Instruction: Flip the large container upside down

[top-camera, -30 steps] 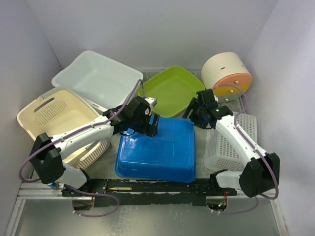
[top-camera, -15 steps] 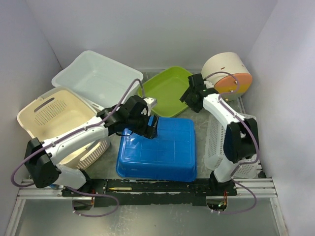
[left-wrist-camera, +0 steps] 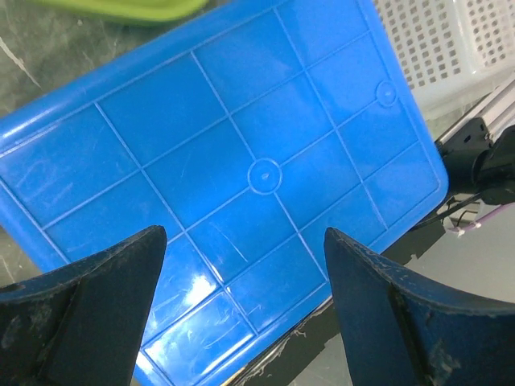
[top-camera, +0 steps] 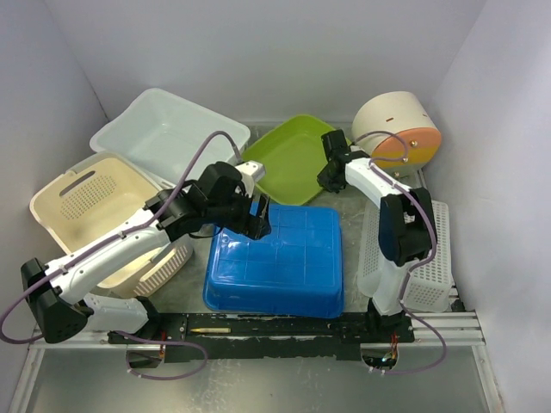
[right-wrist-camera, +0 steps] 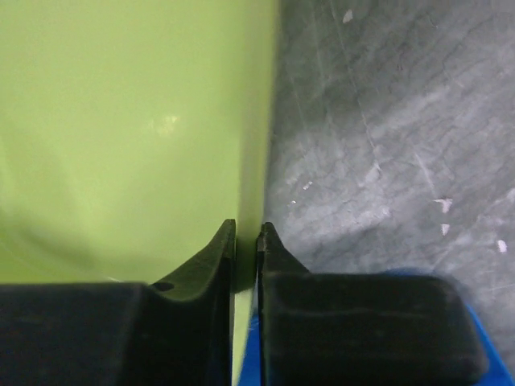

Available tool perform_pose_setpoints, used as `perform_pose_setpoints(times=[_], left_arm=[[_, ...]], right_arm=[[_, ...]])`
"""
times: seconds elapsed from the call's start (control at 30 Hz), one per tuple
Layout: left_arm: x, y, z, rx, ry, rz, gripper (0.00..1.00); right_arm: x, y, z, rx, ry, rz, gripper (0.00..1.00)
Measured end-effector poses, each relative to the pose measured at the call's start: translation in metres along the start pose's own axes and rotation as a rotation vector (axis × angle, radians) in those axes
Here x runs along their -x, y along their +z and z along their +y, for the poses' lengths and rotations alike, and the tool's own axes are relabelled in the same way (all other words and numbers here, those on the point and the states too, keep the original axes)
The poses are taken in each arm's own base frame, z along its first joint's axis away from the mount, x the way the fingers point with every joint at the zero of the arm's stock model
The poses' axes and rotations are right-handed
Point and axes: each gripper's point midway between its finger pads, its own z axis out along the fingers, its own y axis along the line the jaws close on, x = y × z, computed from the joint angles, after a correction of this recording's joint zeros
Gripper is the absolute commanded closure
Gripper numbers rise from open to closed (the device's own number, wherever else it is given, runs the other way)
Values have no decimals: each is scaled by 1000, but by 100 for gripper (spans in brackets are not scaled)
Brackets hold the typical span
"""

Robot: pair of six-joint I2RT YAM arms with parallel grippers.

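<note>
Upward off the tabletop, my right gripper will lift the green tray, bring the tray's opposite rim [top-camera: 263,188] to my left gripper and release, since that gripper's fingers stand empty.
A large blue container [top-camera: 275,262] lies bottom up in the middle of the table. Its ribbed underside [left-wrist-camera: 241,161] fills the left wrist view. My left gripper [top-camera: 256,215] hovers over the container's back left corner. Its jaws [left-wrist-camera: 243,235] stand wide open with nothing between them. My right gripper [top-camera: 330,176] is at the right rim of a lime green tray [top-camera: 288,163], just behind the blue container. In the right wrist view its jaws [right-wrist-camera: 247,225] are shut on the thin edge of the green tray [right-wrist-camera: 121,121].
A white tub [top-camera: 168,138] and a cream slotted basket [top-camera: 99,202] stand at the left. A white perforated basket [top-camera: 422,249] sits at the right, with a round cream container with an orange lid [top-camera: 396,125] behind it. Walls close in on three sides.
My right arm swung from beside the blue container back to the green tray's rim and its jaws closed there. The left arm drew slightly left, still open.
</note>
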Motion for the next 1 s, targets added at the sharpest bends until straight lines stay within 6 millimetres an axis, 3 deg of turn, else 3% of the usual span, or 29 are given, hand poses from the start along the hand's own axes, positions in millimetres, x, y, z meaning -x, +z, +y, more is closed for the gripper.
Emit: perform_pose_setpoints(times=[0.17,0.4,0.5,0.67,0.8,1.0], left_arm=[[30,-15,-8,-5,7,-79,10],[74,-37,-21,-25,43,-209,9],[94,-45,-22,-5,72,-272,7],[126,-51,-11,93,86,-347,5],[136,-54,6,165,78,-366,6],[154,-72,43,286,50,-402,5]], right_arm=[[10,-12,7,46,18,-18,100],[37,-78,16,191,-9,-140,100],[47,-96,14,239,-30,-192,100],[58,-101,9,303,-54,-215,100],[59,-105,-2,330,-95,-222,100],[63,-148,12,490,-200,-291,100]])
